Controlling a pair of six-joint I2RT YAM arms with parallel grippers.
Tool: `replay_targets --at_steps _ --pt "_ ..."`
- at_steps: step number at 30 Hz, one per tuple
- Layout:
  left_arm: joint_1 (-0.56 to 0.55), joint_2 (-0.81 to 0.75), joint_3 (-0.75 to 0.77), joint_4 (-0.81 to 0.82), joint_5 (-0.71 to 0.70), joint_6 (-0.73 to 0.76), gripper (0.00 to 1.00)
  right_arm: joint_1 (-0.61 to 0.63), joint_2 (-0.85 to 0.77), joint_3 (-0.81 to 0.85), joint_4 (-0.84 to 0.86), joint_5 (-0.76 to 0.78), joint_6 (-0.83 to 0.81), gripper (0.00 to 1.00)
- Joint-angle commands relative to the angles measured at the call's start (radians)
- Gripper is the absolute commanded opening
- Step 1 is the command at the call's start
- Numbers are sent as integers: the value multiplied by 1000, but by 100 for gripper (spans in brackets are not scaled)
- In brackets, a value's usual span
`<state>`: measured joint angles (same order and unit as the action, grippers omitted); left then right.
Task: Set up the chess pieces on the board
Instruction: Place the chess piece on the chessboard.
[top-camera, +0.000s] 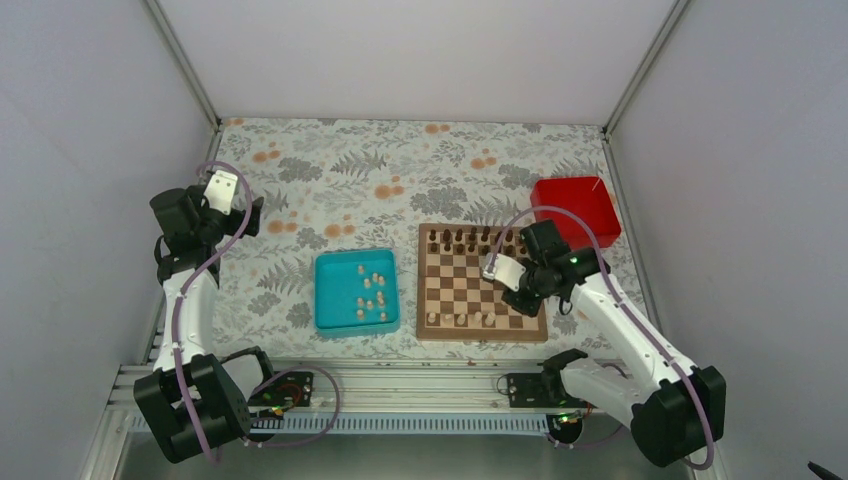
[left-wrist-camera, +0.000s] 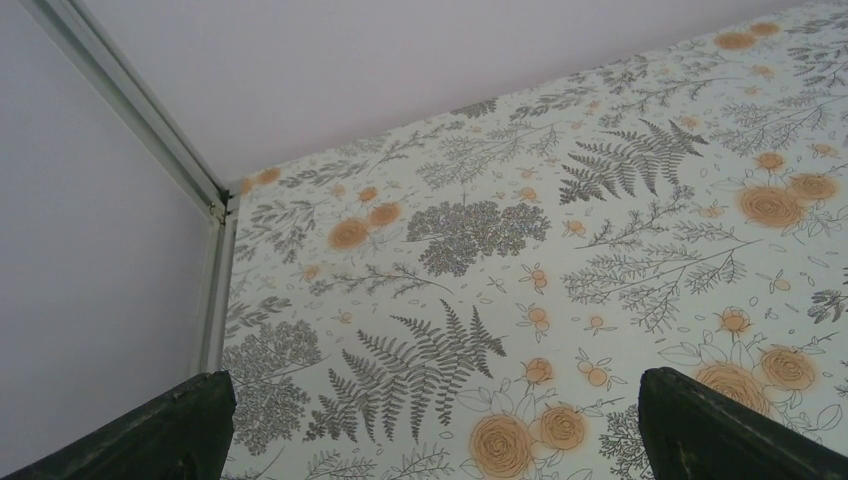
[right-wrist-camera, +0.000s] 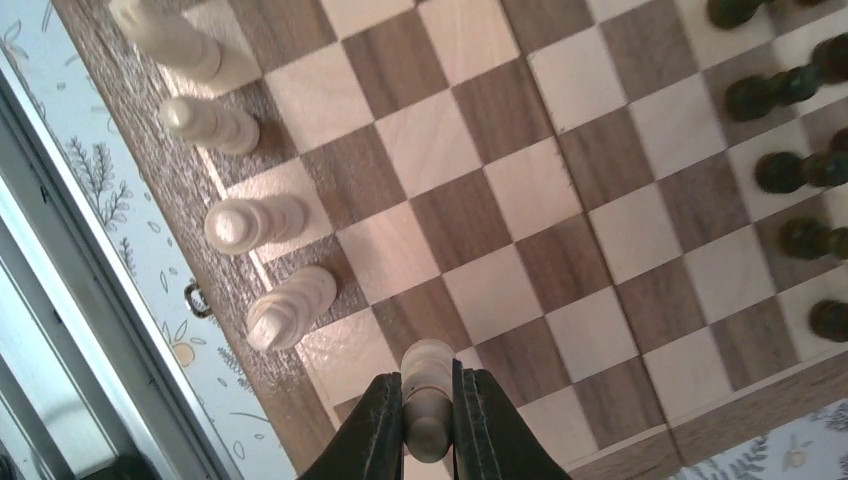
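Observation:
My right gripper is above and in front of the light square (right-wrist-camera: 348, 354) beside the pale row (top-camera: 503, 322), so it should move back and down to release its piece there.
The board (top-camera: 466, 290) lies right of centre, with dark chessmen along its far rows and several pale chess pieces (top-camera: 462, 319) on its near row. More pale pieces (top-camera: 372, 295) lie in the teal tray (top-camera: 330, 300). My right gripper (top-camera: 492, 268) hovers over the board's right half, shut on a pale piece (right-wrist-camera: 428, 400), above the squares near the board's corner (right-wrist-camera: 330, 345). Several pale pieces (right-wrist-camera: 285, 305) stand along the board edge beside it. My left gripper (top-camera: 222, 190) is raised at the far left; its fingers (left-wrist-camera: 150, 430) are wide apart and empty.
A red box (top-camera: 574, 208) stands behind the board at the far right. The floral cloth (left-wrist-camera: 500, 250) covers the table. Metal frame posts and grey walls close in the left, right and back. Dark chessmen (right-wrist-camera: 790, 170) fill the board's far rows.

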<state>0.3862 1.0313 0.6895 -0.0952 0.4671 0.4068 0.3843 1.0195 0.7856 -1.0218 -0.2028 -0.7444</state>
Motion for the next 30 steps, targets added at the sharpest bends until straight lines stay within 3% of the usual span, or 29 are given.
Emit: replay_targets --at_steps 1,30 --pt "6 -14 15 -6 16 -3 100 -16 -21 -43 -10 18 -24 5" --pt "7 44 27 3 -71 9 100 -17 23 -103 -92 -91 -352 4"
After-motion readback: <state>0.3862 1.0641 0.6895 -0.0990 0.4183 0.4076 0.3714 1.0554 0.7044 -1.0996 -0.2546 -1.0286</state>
